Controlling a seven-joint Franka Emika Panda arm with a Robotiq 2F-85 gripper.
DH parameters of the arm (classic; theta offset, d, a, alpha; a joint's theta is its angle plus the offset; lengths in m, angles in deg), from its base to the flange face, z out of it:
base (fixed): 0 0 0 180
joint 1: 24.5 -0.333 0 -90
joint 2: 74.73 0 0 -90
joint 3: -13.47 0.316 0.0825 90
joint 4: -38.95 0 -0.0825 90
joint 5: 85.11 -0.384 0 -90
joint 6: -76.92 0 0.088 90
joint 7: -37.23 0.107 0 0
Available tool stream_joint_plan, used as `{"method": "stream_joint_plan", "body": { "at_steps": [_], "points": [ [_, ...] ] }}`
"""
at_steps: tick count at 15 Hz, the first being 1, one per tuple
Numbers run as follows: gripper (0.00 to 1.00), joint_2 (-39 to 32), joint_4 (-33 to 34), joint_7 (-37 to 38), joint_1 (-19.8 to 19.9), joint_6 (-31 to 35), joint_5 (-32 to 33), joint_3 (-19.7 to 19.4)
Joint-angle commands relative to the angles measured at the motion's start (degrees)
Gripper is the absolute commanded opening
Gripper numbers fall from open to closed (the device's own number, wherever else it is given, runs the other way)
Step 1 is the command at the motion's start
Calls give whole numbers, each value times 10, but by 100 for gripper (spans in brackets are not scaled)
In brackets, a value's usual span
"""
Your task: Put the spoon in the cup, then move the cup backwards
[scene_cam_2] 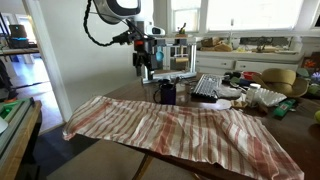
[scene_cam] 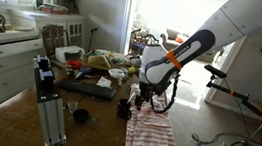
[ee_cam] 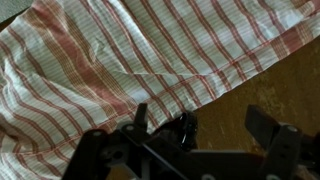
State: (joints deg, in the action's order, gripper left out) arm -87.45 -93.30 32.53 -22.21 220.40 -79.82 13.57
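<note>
My gripper is open and will go down and outward next, onto the black cup's nearest side, because the cup stands below my gripper and farther out from my base.
The black cup stands on the wooden table at the edge of the striped cloth, seen in both exterior views. In the wrist view only part of its rim shows, close to one finger and partly hidden by the gripper body. My gripper is open and empty, with its fingers spread wide. It hangs a little above the cup and slightly to one side in both exterior views. I can make out the spoon standing in the cup in both exterior views.
A red-and-white striped cloth covers the near end of the table. An aluminium post and a small dark round object stand near the cup. A keyboard, bowls and clutter fill the table's far part.
</note>
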Motion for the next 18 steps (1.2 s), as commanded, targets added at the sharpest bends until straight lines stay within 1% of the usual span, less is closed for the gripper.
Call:
{"method": "stream_joint_plan", "body": {
  "at_steps": [1, 3, 7, 10, 12, 14, 15, 18],
  "points": [
    [100, -8, -5, 2, -1, 18, -12, -5],
    [100, -19, -6, 7, 1, 33, -21, -6],
    [100, -20, -6, 11, 1, 34, -23, -6],
    [100, -52, 10, 46, -10, 56, -16, -10],
    [100, -67, 16, 46, -11, 76, -20, -7],
    [100, -85, 20, 57, -14, 112, -22, -9],
    [100, -95, 20, 57, -12, 142, -28, -7],
    [100, -125, 35, 56, -7, 181, -38, -4]
  ]
}}
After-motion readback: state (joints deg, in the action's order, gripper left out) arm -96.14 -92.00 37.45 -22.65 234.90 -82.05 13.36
